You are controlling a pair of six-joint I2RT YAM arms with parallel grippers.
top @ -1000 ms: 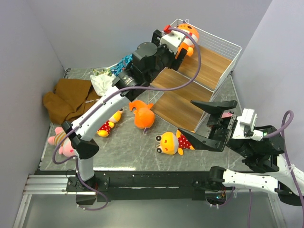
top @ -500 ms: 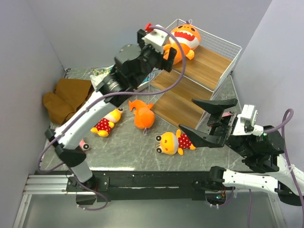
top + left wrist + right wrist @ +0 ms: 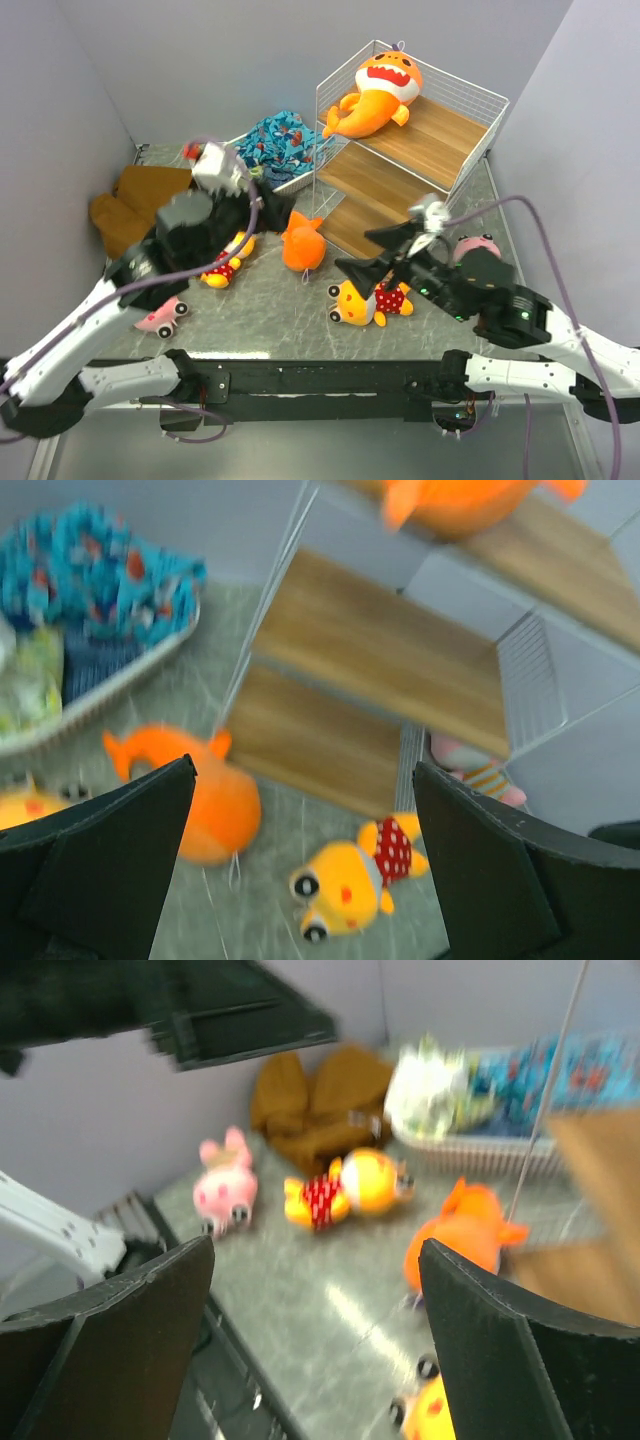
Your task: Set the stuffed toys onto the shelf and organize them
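The rounded lower end (image 3: 303, 257) of the orange shark on the table lies below my open left gripper and is clear of the shelf (image 3: 440, 125), so my left gripper will go down onto it next.
One orange shark (image 3: 375, 88) lies on the top tier of the white wire shelf (image 3: 440, 125). The second shark (image 3: 302, 243) lies on the table, also in the left wrist view (image 3: 195, 795). One yellow doll (image 3: 360, 300) lies under my right gripper (image 3: 383, 255), which is open and empty. The other doll (image 3: 225, 264) lies by my left gripper (image 3: 268, 208), also open and empty. One pink plush (image 3: 160, 318) is near left. The other (image 3: 475, 245) is beside the shelf's foot. The right wrist view shows the pink plush (image 3: 225, 1185), a doll (image 3: 350, 1188) and the shark (image 3: 460, 1240).
A low white basket (image 3: 292, 182) of blue patterned clothes (image 3: 275, 140) stands left of the shelf. A brown cloth (image 3: 140, 205) lies at the far left by the wall. Grey walls close in the left, back and right.
My left arm has pulled back from the shelf top to the near left, leaving the shark on the top tier. My right gripper has swung left over the near yellow doll.
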